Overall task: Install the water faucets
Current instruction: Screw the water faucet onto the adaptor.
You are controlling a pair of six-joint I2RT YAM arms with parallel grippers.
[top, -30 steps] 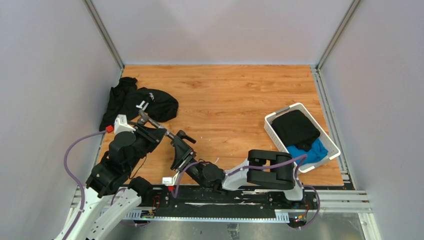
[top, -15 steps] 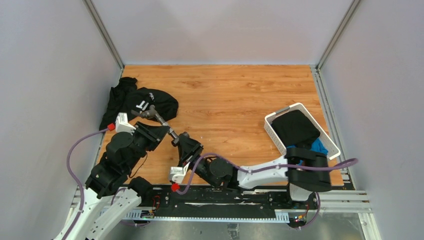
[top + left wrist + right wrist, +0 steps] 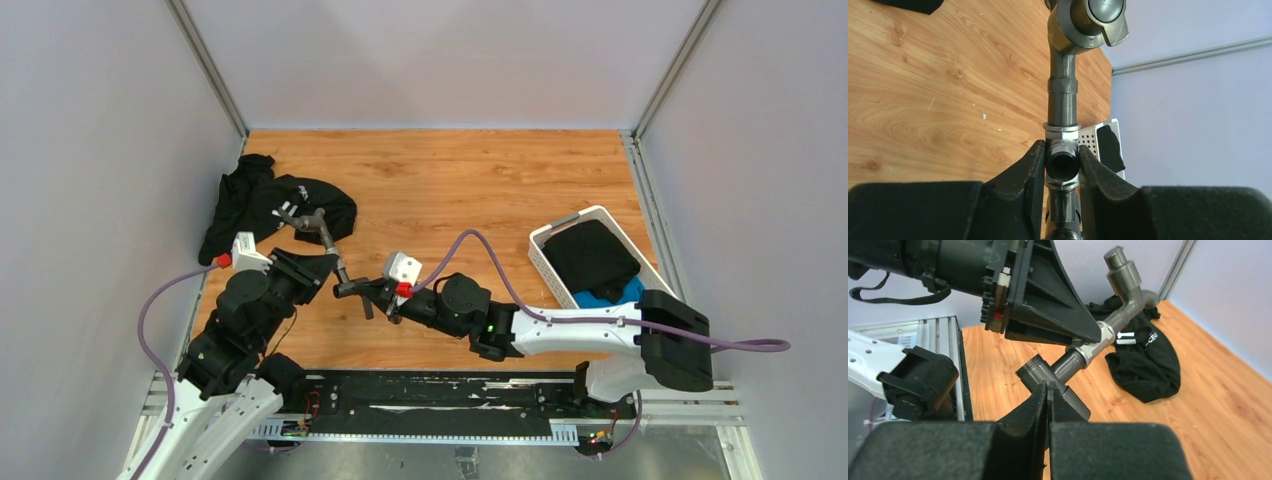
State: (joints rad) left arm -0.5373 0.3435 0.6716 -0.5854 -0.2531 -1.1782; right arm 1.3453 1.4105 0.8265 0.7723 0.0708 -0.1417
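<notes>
I will move my left gripper to the right in the top view and down to release the faucet, because the wooden floor between the garment and the basket is bare.
A dark-grey water faucet assembly (image 3: pixel 322 232) hangs above the wooden floor: a pipe (image 3: pixel 1063 95) with an elbow and a knob at its far end. My left gripper (image 3: pixel 1062 162) is shut on its silver threaded tee fitting (image 3: pixel 1062 150), one finger on each side. At the near end sits a grey T-shaped piece (image 3: pixel 1040 372). The right gripper (image 3: pixel 1048 386) is shut, fingers pressed together with nothing visible between them. Its tips sit right against that T-piece. From above, the right gripper (image 3: pixel 378 293) meets the assembly's lower end just right of the left gripper (image 3: pixel 330 262).
A black cloth garment (image 3: pixel 270 205) lies at the back left, partly under the faucet's far end. A white plastic basket (image 3: pixel 562 222) with black and blue cloth stands at the right. Grey walls close three sides, and a metal rail (image 3: pixel 450 400) runs along the near edge.
The right arm has swung its elbow out to the right and its gripper went from open to shut at the assembly's near end. The left gripper kept its hold, and the assembly swung a little leftward.
</notes>
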